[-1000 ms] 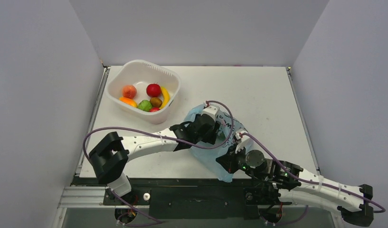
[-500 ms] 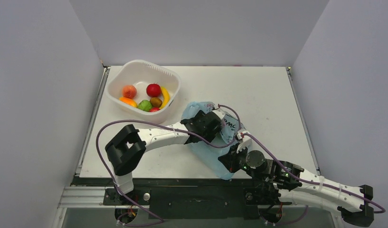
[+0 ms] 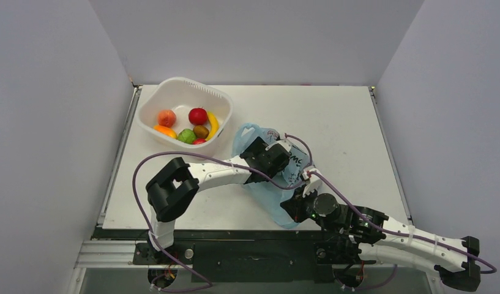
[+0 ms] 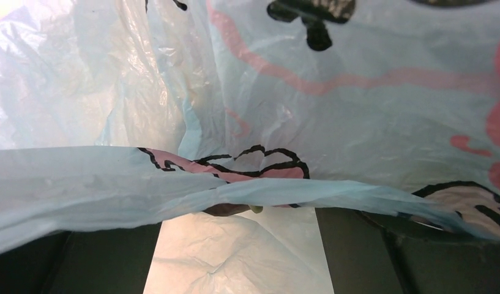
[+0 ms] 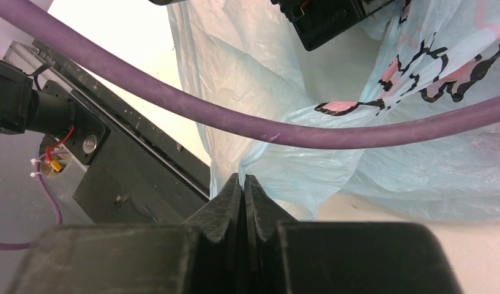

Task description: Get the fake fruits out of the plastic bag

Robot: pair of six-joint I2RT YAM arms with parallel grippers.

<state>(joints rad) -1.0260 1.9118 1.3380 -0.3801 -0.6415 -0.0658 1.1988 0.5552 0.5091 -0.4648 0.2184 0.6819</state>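
Note:
Only film lies between my open left gripper and the dark rounded shape under the fold, so the gripper eases outward toward it next until its fingers straddle it.
The light-blue plastic bag with pink-and-black prints lies at the table's front middle. My left gripper is open inside it, with only bag film between its dark fingers. Just ahead, a dark rounded shape with a pale green tip peeks from under a fold; I cannot tell what it is. My right gripper is shut on the bag's near edge. Among the fake fruits, a red apple and a yellow banana-like piece lie in the white tub.
The white tub stands at the back left, close to the bag's mouth, and also holds orange, lime-green and brown pieces. Purple cables loop over both arms and across the right wrist view. The table's black front rail runs beside the right gripper.
My left arm has pushed deeper into the bag and its jaws have spread wider. The bag's mouth has risen toward the tub. The right gripper keeps its pinch.

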